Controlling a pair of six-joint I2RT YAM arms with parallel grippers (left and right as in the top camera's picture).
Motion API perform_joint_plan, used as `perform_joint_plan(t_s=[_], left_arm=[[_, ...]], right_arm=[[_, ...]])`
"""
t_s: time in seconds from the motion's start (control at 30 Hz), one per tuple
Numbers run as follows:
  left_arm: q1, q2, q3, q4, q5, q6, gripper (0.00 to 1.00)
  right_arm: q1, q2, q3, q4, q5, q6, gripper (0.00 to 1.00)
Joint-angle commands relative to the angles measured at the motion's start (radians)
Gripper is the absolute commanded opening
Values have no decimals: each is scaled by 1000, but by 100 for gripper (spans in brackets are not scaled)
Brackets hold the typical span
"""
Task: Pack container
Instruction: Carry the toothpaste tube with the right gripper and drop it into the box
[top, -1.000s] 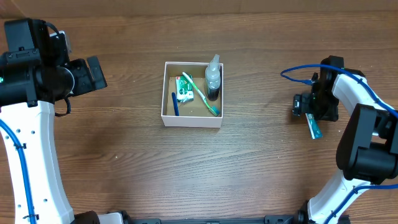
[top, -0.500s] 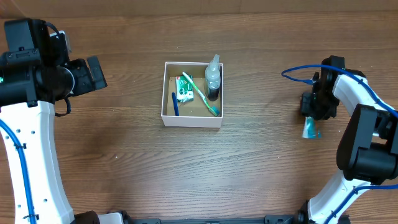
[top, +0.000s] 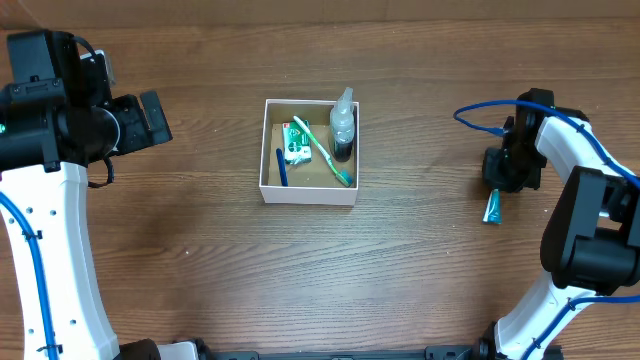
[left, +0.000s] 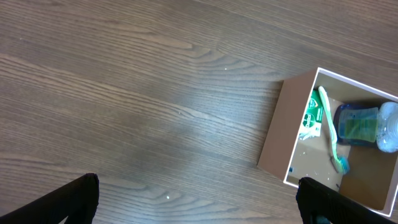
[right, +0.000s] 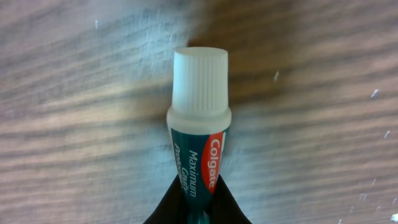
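The right gripper lifts over to the container next. From above, it should drop the tube (top: 491, 207) onto the container's bare bottom between the blue item and the toothbrush, where room remains.
The container (top: 308, 194), a small white-walled box with a brown floor, sits mid-table and also shows at the right of the left wrist view (left: 277, 140). Inside lie a green toothbrush (top: 322, 150), a dark bottle (top: 343, 125), a green-and-white packet (top: 295, 145) and a thin blue item (top: 282, 168). At the far right my right gripper (top: 497, 188) is shut on a teal toothpaste tube (top: 491, 207). In the right wrist view the tube (right: 198, 155) is pinched between the dark fingers, white cap pointing away, just over the wood. My left gripper (top: 160, 118) hangs open at the far left, holding nothing.
Brown wooden tabletop (top: 420, 270) all around. A blue cable (top: 480, 115) loops beside the right arm. The left arm's white body (top: 50, 250) fills the left edge and the right arm's body (top: 590, 250) the right edge.
My right gripper has closed on the toothpaste tube. The tube swung from slanting outward to pointing straight toward the front edge. The left arm has not moved.
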Motion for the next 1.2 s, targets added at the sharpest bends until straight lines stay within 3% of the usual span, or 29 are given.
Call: perform_joint_plan(t_s=[0.0, 0.17, 0.3, 0.4, 0.53, 0.87, 0.93, 0.97, 1.03, 1.07, 1.17], left_arm=[[-7, 3, -5, 0, 11, 19, 100], [-7, 3, -5, 0, 11, 19, 100], [-7, 3, -5, 1, 11, 19, 100], [-7, 3, -5, 1, 11, 19, 100], [-7, 3, -5, -5, 11, 19, 100], [-7, 3, -5, -16, 11, 19, 100], [-7, 3, -5, -15, 11, 19, 100], [-7, 3, -5, -15, 11, 19, 100], [-7, 3, -5, -15, 11, 19, 100], [-7, 3, -5, -15, 11, 19, 100], [-7, 3, -5, -16, 11, 19, 100]], right_arm=[[12, -60, 119, -45, -88, 37, 4], [129, -236, 282, -120, -219, 20, 4], [382, -393, 316, -74, -207, -124, 4], [602, -427, 316, -16, -61, -182, 4], [814, -378, 305, 70, 29, -181, 4], [870, -122, 304, 135, 6, -181, 4], [870, -114, 304, 138, 6, -181, 13], [870, -114, 304, 139, 6, -181, 27], [870, -114, 304, 138, 6, -181, 36], [870, -114, 304, 137, 6, -180, 48], [870, -118, 310, 127, 7, -172, 49]])
